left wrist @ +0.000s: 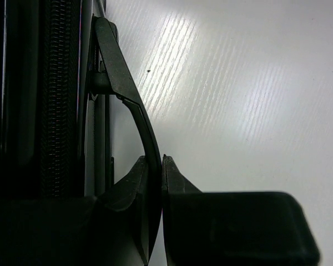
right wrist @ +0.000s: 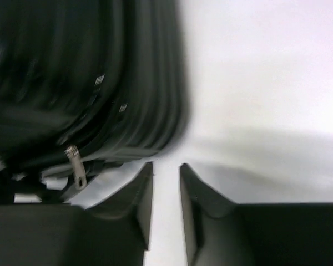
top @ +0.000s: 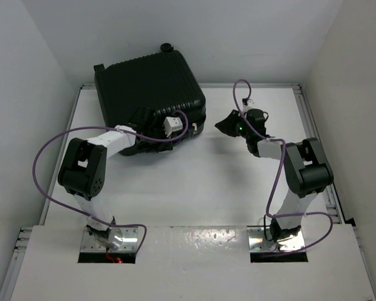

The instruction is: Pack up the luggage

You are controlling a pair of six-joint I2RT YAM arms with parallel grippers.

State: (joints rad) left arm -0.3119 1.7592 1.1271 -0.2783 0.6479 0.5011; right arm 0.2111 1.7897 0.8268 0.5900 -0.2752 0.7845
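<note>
My left gripper drags the luggage (top: pixel 149 94) left in the top view toward the side next, then lets go of the luggage's handle, as the luggage lies crooked.
The luggage (top: pixel 149 94) is a large black ribbed suitcase lying closed at the back left of the table. My left gripper (top: pixel 171 148) sits at its near right edge. In the left wrist view that gripper (left wrist: pixel 155 160) is shut on the thin curved black handle (left wrist: pixel 122 83), which stands off the luggage's zippered side (left wrist: pixel 44 111). My right gripper (top: pixel 221 125) hovers just right of the case. In the right wrist view its jaws (right wrist: pixel 166 165) are a little apart with only bare table between them. The luggage's ribbed corner (right wrist: pixel 89 72) and a silver zipper pull (right wrist: pixel 75 166) lie to its left.
The white table (top: pixel 194 188) is boxed in by white walls on the left, back and right. A metal rail (top: pixel 316 138) runs along its right edge. Purple cables (top: pixel 44 169) loop out from both arms.
</note>
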